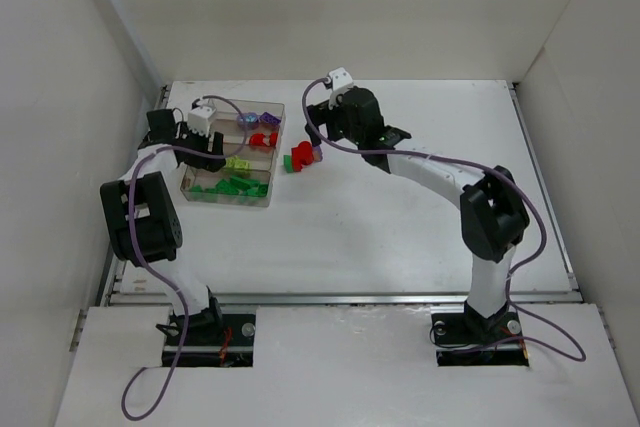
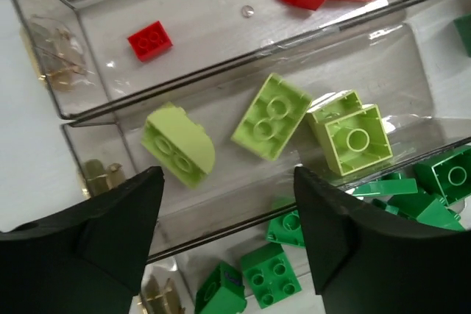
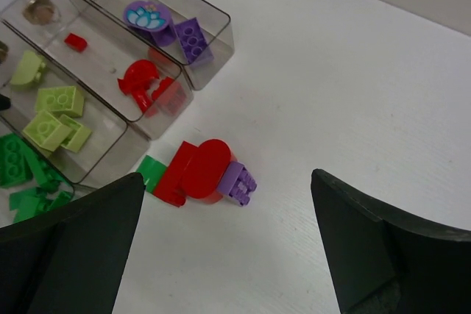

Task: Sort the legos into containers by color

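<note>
I need to lower my right gripper next onto the purple brick (image 1: 317, 154) (image 3: 237, 183) and close across it, as it sits at the touching cluster's open end, studs clear.
The clear tray (image 1: 277, 152) stands at the back left with four long compartments. In the right wrist view they hold purple bricks (image 3: 193, 34), red bricks (image 3: 147, 82), lime bricks (image 3: 55, 119) and dark green bricks (image 3: 22, 167). My left gripper (image 1: 205, 150) hovers open and empty over the tray; its wrist view shows lime bricks (image 2: 270, 115) and green bricks (image 2: 272, 273) under the gripper (image 2: 228, 248). On the table right of the tray lie red bricks (image 3: 199, 170), a purple brick (image 3: 238, 182) and a green brick (image 3: 151, 170), touching. My right gripper (image 3: 228, 248) is open and empty above them.
White walls enclose the table on the left, back and right. The loose cluster (image 1: 300, 157) lies just off the tray's right end wall (image 3: 221, 42). A small red brick (image 2: 150, 40) lies alone at the far end of the red compartment.
</note>
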Available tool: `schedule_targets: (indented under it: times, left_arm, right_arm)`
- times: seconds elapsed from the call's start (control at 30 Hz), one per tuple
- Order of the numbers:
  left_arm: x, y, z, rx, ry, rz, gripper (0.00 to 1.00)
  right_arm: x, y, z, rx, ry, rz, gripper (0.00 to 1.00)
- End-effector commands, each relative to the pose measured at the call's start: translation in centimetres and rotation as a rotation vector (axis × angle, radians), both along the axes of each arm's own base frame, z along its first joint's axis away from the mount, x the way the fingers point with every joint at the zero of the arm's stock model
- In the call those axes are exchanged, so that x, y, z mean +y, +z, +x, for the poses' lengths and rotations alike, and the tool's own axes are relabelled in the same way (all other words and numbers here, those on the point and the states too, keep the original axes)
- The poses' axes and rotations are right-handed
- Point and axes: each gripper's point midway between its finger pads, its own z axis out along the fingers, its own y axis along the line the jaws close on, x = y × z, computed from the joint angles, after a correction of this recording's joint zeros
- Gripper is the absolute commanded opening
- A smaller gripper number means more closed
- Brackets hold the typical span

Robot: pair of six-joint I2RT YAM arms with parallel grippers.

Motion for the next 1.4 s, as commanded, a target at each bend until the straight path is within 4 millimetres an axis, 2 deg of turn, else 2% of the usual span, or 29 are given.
schedule_targets:
  times: [0.0, 0.03, 0.07, 0.1, 0.13, 0.23, 0.27, 0.3, 0.33, 0.37, 0.43, 0.5, 0.57, 0.63, 0.7, 0.73, 0.77, 0.8, 0.83, 0.87, 0.9, 0.97, 1.0, 1.1, 1.13, 1.17, 1.3, 1.33, 1.37]
  left_arm:
    - [1.4, 3.8, 1.9, -0.085, 0.005, 0.056, 0.69]
    - [1.7, 4.2, 2.2, -0.095, 0.013, 0.067, 0.74]
    - [1.9, 5.2, 2.5, -0.116, 0.02, 0.08, 0.76]
    - [2.0, 6.6, 2.8, -0.142, 0.021, 0.086, 0.83]
    - [2.1, 7.0, 3.1, -0.152, 0.021, 0.089, 0.83]
    - [2.0, 10.8, 3.4, -0.227, 0.017, 0.1, 0.84]
    - [1.8, 11.8, 3.5, -0.247, 0.017, 0.112, 0.84]
    - [1.9, 13.3, 3.2, -0.282, 0.017, 0.135, 0.84]
    - [1.5, 14.7, 3.3, -0.318, 0.003, 0.16, 0.84]
    - [1.3, 15.6, 3.2, -0.351, -0.024, 0.218, 0.86]
    - [1.2, 17.8, 2.5, -0.421, -0.065, 0.304, 1.0]
    - [2.8, 19.2, 2.7, -0.472, -0.054, 0.432, 1.0]
    - [4.1, 21.2, 3.2, -0.512, -0.03, 0.523, 1.0]
    - [5.4, 22.5, 3.6, -0.527, 0.018, 0.586, 1.0]
    - [5.8, 24.2, 4.1, -0.57, 0.106, 0.543, 1.0]
    - [6.9, 25.1, 4.3, -0.585, 0.224, 0.511, 1.0]
    - [7.3, 27.0, 4.5, -0.647, 0.316, 0.457, 1.0]
    - [7.3, 27.2, 4.5, -0.647, 0.381, 0.385, 1.0]
    - [7.3, 27.6, 4.6, -0.656, 0.383, 0.384, 1.0]
    - [7.1, 26.8, 4.3, -0.624, 0.368, 0.379, 1.0]
    - [6.8, 26.5, 4.3, -0.615, 0.352, 0.37, 1.0]
    - [5.6, 25.8, 4.3, -0.594, 0.3, 0.328, 1.0]
    - [5.3, 24.8, 4.3, -0.564, 0.27, 0.327, 1.0]
    - [4.5, 23.3, 4.3, -0.526, 0.24, 0.285, 1.0]
    - [4.4, 22.5, 4.5, -0.502, 0.245, 0.271, 1.0]
    - [4.4, 23.0, 4.5, -0.51, 0.253, 0.262, 1.0]
    - [3.2, 22.1, 5.0, -0.492, 0.198, 0.212, 1.0]
    - [2.7, 22.1, 4.9, -0.488, 0.161, 0.21, 1.0]
    - [2.0, 21.5, 5.0, -0.476, 0.132, 0.204, 1.0]
  right_arm:
    - [0.0, 1.7, 1.5, -0.036, -0.06, 0.021, 1.0]
    - [0.1, 1.2, 1.6, -0.024, -0.059, 0.011, 1.0]
    - [0.1, 0.7, 1.7, -0.01, -0.059, -0.001, 1.0]
    - [-0.2, 0.5, 2.1, 0.007, -0.068, -0.014, 1.0]
    - [0.0, -0.6, 2.3, 0.036, -0.073, -0.021, 1.0]
    - [0.5, -2.3, 2.5, 0.1, -0.043, -0.008, 1.0]
    - [0.4, -1.8, 2.9, 0.114, -0.048, 0.032, 1.0]
    - [0.1, -2.6, 3.2, 0.15, -0.035, 0.056, 1.0]
    - [-0.1, -2.2, 3.5, 0.162, -0.035, 0.089, 0.98]
    - [-0.2, -3.4, 3.8, 0.218, -0.046, 0.128, 0.97]
    - [-0.5, -3.8, 4.1, 0.274, -0.006, 0.184, 0.94]
    - [0.0, -5.2, 4.0, 0.317, 0.037, 0.196, 0.93]
    - [1.0, -5.2, 3.5, 0.344, 0.12, 0.221, 0.93]
    - [1.9, -6.3, 3.1, 0.379, 0.175, 0.229, 0.93]
    - [2.0, -7.5, 3.0, 0.431, 0.147, 0.256, 0.91]
    - [1.9, -7.5, 3.2, 0.434, 0.13, 0.26, 0.91]
    - [1.8, -8.2, 3.4, 0.439, 0.117, 0.253, 0.89]
    - [1.8, -8.2, 3.4, 0.445, 0.113, 0.259, 0.88]
    - [1.8, -8.7, 3.4, 0.453, 0.111, 0.255, 0.88]
    - [1.8, -9.4, 3.4, 0.463, 0.108, 0.25, 0.88]
    - [2.4, -8.6, 3.1, 0.463, 0.146, 0.265, 0.86]
    - [2.8, -9.9, 3.0, 0.49, 0.168, 0.264, 0.85]
    - [3.5, -9.5, 2.7, 0.483, 0.182, 0.264, 0.85]
    - [3.5, -10.8, 2.9, 0.488, 0.15, 0.245, 0.81]
    - [3.3, -10.9, 3.2, 0.48, 0.128, 0.239, 0.81]
    - [3.2, -10.9, 3.4, 0.481, 0.11, 0.243, 0.77]
    - [2.4, -11.3, 4.2, 0.471, 0.041, 0.229, 0.71]
    - [2.1, -12.4, 4.1, 0.484, 0.027, 0.217, 0.69]
    - [2.0, -12.4, 4.2, 0.48, 0.016, 0.214, 0.68]
